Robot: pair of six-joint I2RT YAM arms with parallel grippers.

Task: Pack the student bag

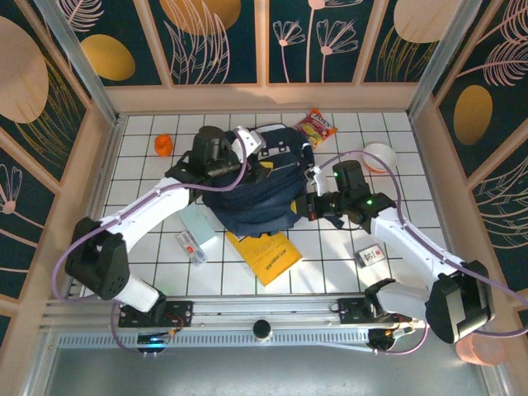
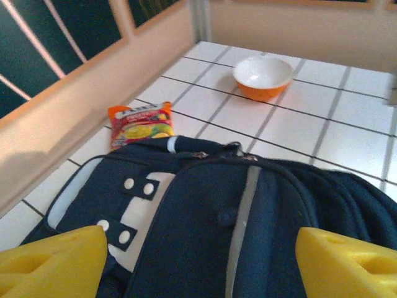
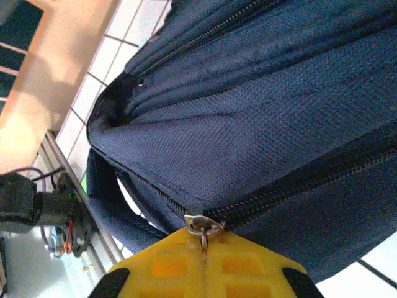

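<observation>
I will next move my right gripper along the still-closed zip line (image 3: 145, 181) to open it, before I let go of the pull (image 3: 204, 228). The zip line runs ahead of my right gripper's fingers toward the strap loop.
The student bag (image 1: 262, 196) is a navy-blue backpack lying in the middle of the tiled table. My left gripper (image 1: 245, 161) hovers over its far end. In the left wrist view its yellow fingers (image 2: 53, 261) stand wide apart, open, with the bag's front panel (image 2: 211, 217) and white buckle patch between and below them. My right gripper (image 1: 310, 204) is at the bag's right side. Its yellow fingers (image 3: 167, 267) are shut on the metal zipper pull (image 3: 204, 228) of the bag (image 3: 267, 105), where a closed zip line meets a parted seam.
A yellow book (image 1: 264, 254) lies in front of the bag, with a pale blue item (image 1: 200, 221) and a clear case (image 1: 190, 247) to its left. A snack packet (image 1: 317, 128) and an orange bowl (image 1: 379, 157) sit far right, a small box (image 1: 370, 255) near right, an orange object (image 1: 163, 145) far left.
</observation>
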